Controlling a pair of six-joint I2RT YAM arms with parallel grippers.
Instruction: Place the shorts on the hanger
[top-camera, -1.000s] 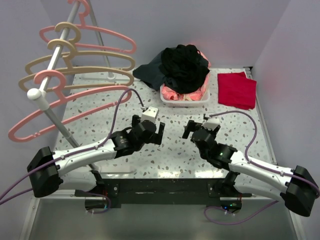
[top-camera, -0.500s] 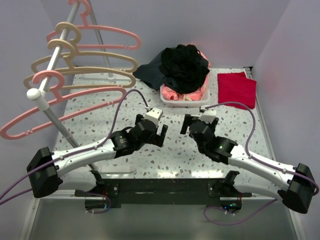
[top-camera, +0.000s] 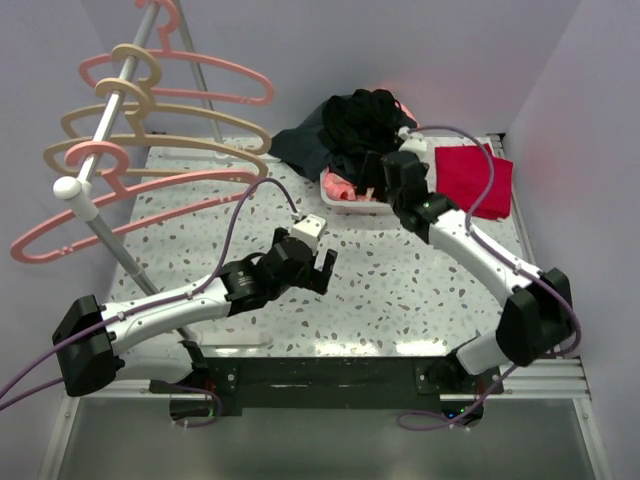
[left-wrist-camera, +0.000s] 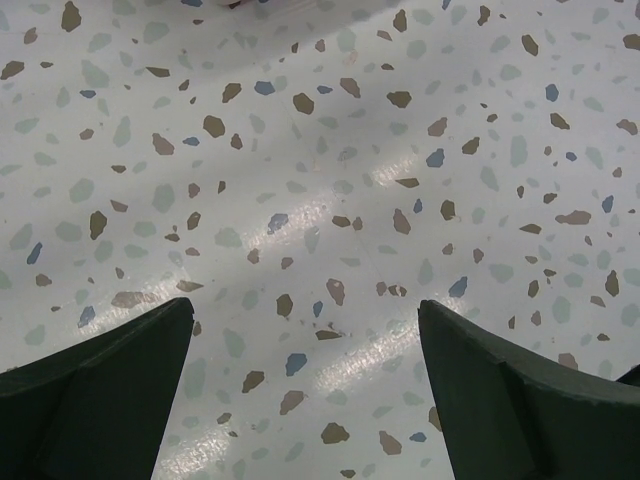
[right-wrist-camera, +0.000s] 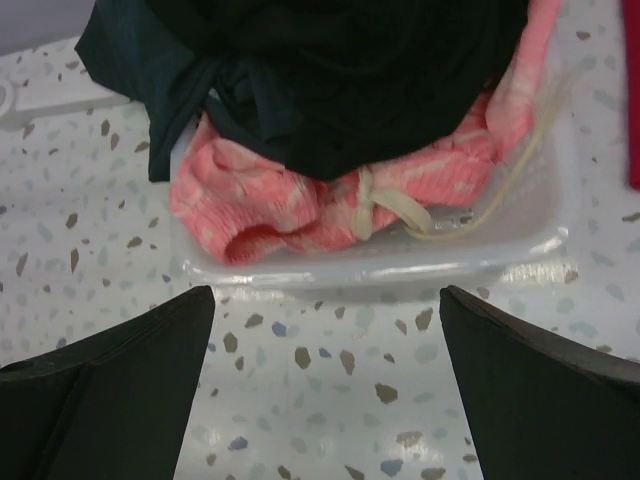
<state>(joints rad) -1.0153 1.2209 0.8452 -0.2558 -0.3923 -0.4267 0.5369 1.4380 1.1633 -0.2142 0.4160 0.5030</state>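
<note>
I will next move my right gripper outward and down onto the shorts, on their side by the red cloth.
The black shorts (top-camera: 368, 125) lie heaped on top of the white basket (top-camera: 372, 209) at the back of the table. They also show in the right wrist view (right-wrist-camera: 380, 70). My right gripper (top-camera: 377, 168) is open and empty at the basket's near rim, just short of the shorts; in its wrist view (right-wrist-camera: 325, 290) the fingers frame the bare table before the basket (right-wrist-camera: 400, 262). Pink hangers (top-camera: 135, 205) hang on the rail (top-camera: 100, 135) at the left. My left gripper (top-camera: 322, 263) is open and empty low over the mid table, also in its wrist view (left-wrist-camera: 305, 305).
A dark grey-green garment (top-camera: 300, 145) spills out of the basket's left side. Pink clothes (right-wrist-camera: 270, 200) lie under the shorts. A folded red cloth (top-camera: 474, 178) lies right of the basket. Beige hangers (top-camera: 160, 115) share the rail. The rail's stand leg (top-camera: 150, 280) crosses the left of the table.
My right arm has reached forward from mid table to the basket's near rim. My left gripper has shifted slightly right. The hangers have swayed a little.
</note>
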